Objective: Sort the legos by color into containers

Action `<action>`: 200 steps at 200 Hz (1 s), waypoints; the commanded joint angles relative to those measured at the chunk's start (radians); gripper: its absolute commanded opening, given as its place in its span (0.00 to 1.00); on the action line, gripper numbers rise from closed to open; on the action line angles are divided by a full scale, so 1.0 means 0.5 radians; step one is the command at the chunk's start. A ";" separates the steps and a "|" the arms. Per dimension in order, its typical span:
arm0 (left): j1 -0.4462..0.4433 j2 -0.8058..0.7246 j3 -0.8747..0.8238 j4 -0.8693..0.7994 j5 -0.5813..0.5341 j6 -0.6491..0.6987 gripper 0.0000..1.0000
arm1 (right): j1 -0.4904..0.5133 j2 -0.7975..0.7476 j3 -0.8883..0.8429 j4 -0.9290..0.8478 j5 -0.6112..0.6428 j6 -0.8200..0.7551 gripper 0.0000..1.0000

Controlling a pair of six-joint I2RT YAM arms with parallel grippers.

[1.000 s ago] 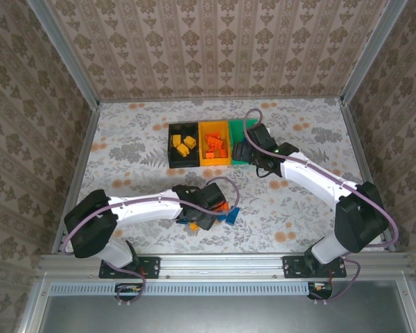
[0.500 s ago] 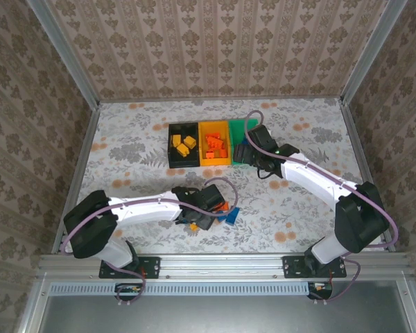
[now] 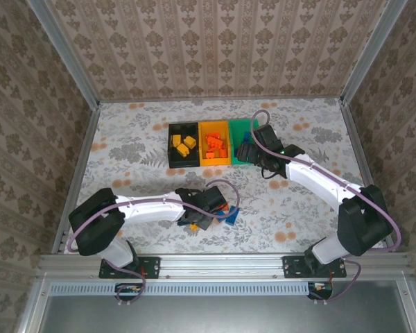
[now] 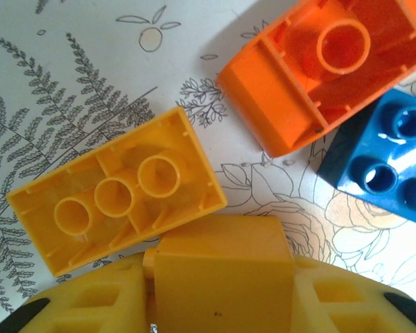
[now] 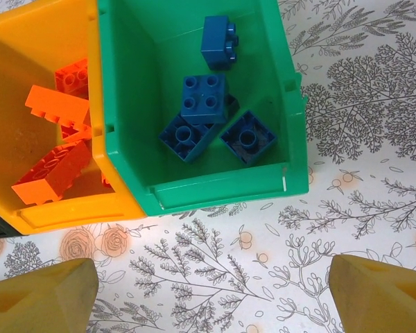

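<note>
My left gripper rises next and carries its yellow lego outward to let go over the black bin [image 3: 184,146]. This bin with yellow legos stands outward of the gripper, hence the move.
My left gripper [image 3: 206,212] is low over a small loose pile of legos at the near middle of the table. In the left wrist view its gripper [image 4: 222,295] is shut on a yellow lego [image 4: 222,267]. Just beyond lie an upside-down yellow lego [image 4: 118,198], a red-orange lego [image 4: 326,69] and a blue lego [image 4: 385,166]. My right gripper [image 5: 211,298] hangs open and empty over the table just in front of the green bin [image 5: 215,191], which holds several blue legos [image 5: 203,100]. The yellow-orange bin [image 5: 69,211] holds red-orange legos [image 5: 52,173].
The containers stand as a row at the back middle: black bin [image 3: 182,127] with yellow legos [image 3: 183,146], yellow-orange bin [image 3: 214,163], green bin [image 3: 244,125]. A metal frame and patterned walls bound the floral table [image 3: 312,208].
My left gripper has narrowed onto the yellow lego in the pile. The right gripper has drifted slightly right, near the green bin, staying open.
</note>
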 commanded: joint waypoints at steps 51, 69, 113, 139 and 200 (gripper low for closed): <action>0.055 -0.325 0.090 -0.122 -0.008 0.014 0.34 | -0.039 -0.103 -0.049 0.021 -0.028 0.047 0.88; 0.188 -0.460 0.109 -0.078 0.065 0.037 0.34 | -0.042 -0.110 -0.062 0.026 -0.021 0.050 0.88; 0.679 -0.570 0.247 0.096 0.143 0.182 0.33 | -0.054 -0.104 -0.091 0.040 -0.030 0.062 0.88; 0.887 -0.416 0.450 0.122 0.083 0.323 0.33 | -0.057 -0.104 -0.084 0.037 -0.034 0.060 0.88; 1.218 0.115 0.855 0.209 -0.025 0.498 0.31 | -0.057 -0.113 -0.082 0.024 -0.037 0.053 0.88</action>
